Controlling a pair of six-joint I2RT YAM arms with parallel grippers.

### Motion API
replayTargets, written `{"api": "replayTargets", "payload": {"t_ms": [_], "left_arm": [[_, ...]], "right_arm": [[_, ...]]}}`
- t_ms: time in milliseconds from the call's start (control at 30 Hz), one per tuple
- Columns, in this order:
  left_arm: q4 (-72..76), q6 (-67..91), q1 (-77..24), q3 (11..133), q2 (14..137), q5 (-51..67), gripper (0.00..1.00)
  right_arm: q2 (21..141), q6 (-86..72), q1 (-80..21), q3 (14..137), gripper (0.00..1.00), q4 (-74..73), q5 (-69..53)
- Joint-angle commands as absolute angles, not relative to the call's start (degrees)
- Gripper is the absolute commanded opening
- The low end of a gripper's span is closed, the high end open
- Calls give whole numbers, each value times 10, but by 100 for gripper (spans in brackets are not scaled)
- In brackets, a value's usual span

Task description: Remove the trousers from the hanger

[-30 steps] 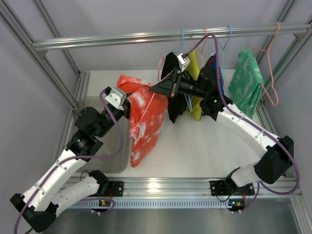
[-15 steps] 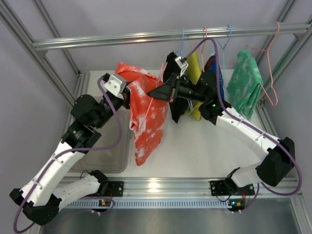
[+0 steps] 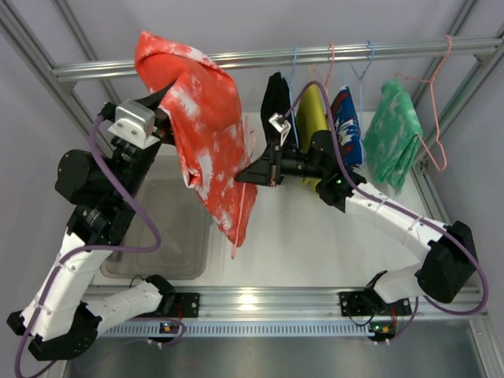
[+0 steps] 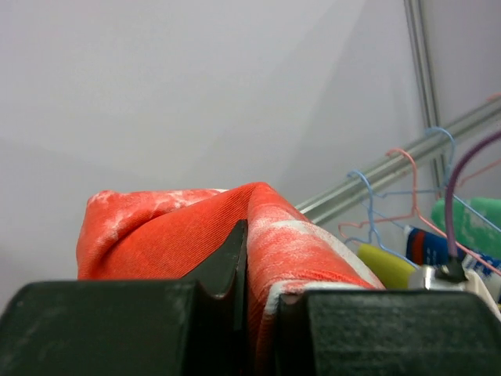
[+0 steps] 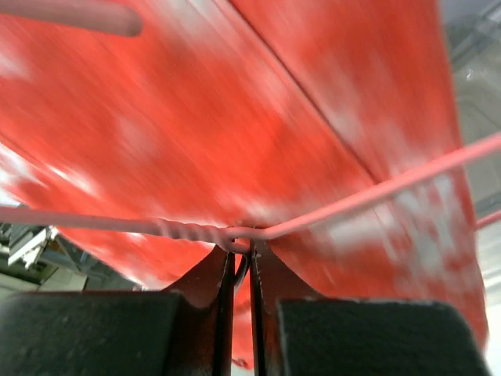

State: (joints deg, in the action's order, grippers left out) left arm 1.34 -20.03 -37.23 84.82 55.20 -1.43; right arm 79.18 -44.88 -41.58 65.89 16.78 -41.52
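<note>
I will pull the trousers off next and lower my left gripper into the clear bin below it to release them, as my right gripper holds the hanger.
The red-orange trousers (image 3: pixel 206 134) with white blotches hang high at the left, in front of the rail. My left gripper (image 3: pixel 167 101) is raised and shut on their upper fold. In the left wrist view a ridge of the trousers (image 4: pixel 305 243) sits pinched in the left gripper (image 4: pixel 262 262). My right gripper (image 3: pixel 240 179) is at the trousers' right edge, shut on the thin pink wire of the hanger (image 5: pixel 376 190), at its twisted neck. The cloth (image 5: pixel 235 110) fills the right wrist view behind the right gripper (image 5: pixel 241 254). A wire end of the hanger (image 3: pixel 234 249) pokes out below the hem.
A metal rail (image 3: pixel 236 60) crosses the back. On it hang a black garment (image 3: pixel 275 98), a yellow one (image 3: pixel 313 106), a blue patterned one (image 3: pixel 346 126) and a green-and-white one (image 3: pixel 398 138) on a pink hanger (image 3: pixel 437 134). A clear bin (image 3: pixel 169 244) lies at the left.
My left arm has risen and swung left, lifting the trousers up past the rail. The right gripper has drifted slightly down and left, still holding the hanger.
</note>
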Motion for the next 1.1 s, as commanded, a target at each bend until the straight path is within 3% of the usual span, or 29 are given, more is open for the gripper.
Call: {"api": "replayTargets", "payload": {"t_ms": [0,467,867,1067], "left_arm": [[189,-270,-372,915,548,-40,0],[193,-539,-372,968,520,-130,0],[105,-777,-373,773,372,-294,0],[10,-816,-373,729,351,-401,0]], "right_arm": [[785,-409,-426,639,0,134,-433],[770,-427,-426,631,0,142,-433],[747,-443,-426,640,0,137,-433],[751,-439,-427,650,0,130,-429]]}}
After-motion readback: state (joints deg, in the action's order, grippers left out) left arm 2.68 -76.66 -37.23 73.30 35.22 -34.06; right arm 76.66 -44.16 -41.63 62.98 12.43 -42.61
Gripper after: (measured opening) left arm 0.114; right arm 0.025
